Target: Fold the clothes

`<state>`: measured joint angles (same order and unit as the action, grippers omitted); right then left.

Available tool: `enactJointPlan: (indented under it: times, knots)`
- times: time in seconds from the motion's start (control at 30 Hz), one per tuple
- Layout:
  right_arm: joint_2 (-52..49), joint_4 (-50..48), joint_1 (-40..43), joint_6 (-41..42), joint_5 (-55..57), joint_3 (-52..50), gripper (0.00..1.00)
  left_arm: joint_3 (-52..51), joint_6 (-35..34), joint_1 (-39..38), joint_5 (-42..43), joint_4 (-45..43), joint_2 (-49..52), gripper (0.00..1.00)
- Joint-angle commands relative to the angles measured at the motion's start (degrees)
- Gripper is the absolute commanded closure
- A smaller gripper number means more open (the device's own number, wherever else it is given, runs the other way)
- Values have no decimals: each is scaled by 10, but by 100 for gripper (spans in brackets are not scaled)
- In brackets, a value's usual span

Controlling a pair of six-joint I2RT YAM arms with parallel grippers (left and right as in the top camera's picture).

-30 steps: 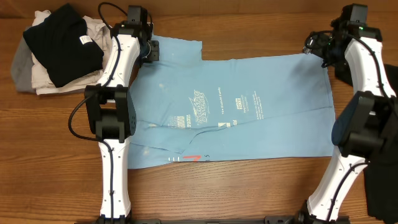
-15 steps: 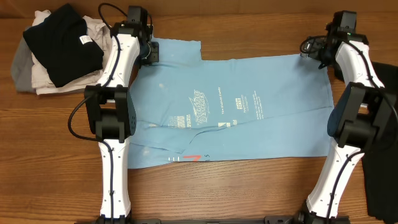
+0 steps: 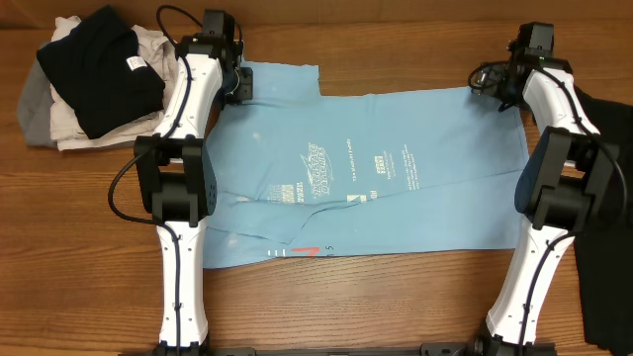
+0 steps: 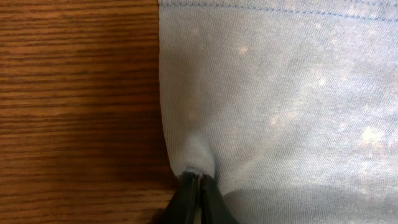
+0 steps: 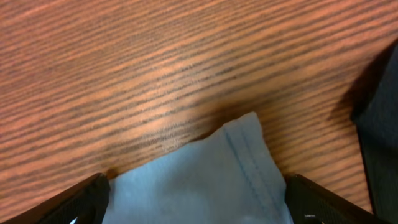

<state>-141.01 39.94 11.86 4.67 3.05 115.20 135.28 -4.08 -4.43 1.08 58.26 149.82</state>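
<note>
The shirt's far corner by the dark cloth is already between the open fingers of my right gripper, so my right gripper will close next, nearly where it is.
The light blue T-shirt (image 3: 366,173) lies spread flat on the wooden table, white lettering at its middle and a small red mark near its front edge. My left gripper (image 3: 240,82) is at the shirt's far left corner and is shut on a pinch of its cloth (image 4: 194,175). My right gripper (image 3: 499,91) is open at the shirt's far right corner; that corner (image 5: 236,168) lies between its two fingers (image 5: 193,202). A black shirt (image 3: 104,64) lies on top of the pile at the far left.
A pile of folded clothes (image 3: 59,119) in grey and beige sits at the far left corner. A dark cloth (image 3: 605,267) lies along the right edge of the table, and its edge shows in the right wrist view (image 5: 379,118).
My right arm has moved down and slightly to the left, bringing its gripper over the shirt's far right corner. The left arm and the shirt have not moved.
</note>
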Motion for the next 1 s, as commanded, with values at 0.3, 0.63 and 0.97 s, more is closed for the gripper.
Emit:
enactJointPlan:
  times: [0.3, 0.63, 0.97]
  knots:
    - [-40, -4, -2, 12, 47, 15, 18, 9, 2, -1, 0, -2, 14, 96]
    - [-40, 1, -2, 30, 47, 16, 44, 9, 2, -1, 0, -2, 14, 96]
    - [-37, 16, -2, 51, 59, 16, 83, 9, 2, -1, 0, -11, 14, 96]
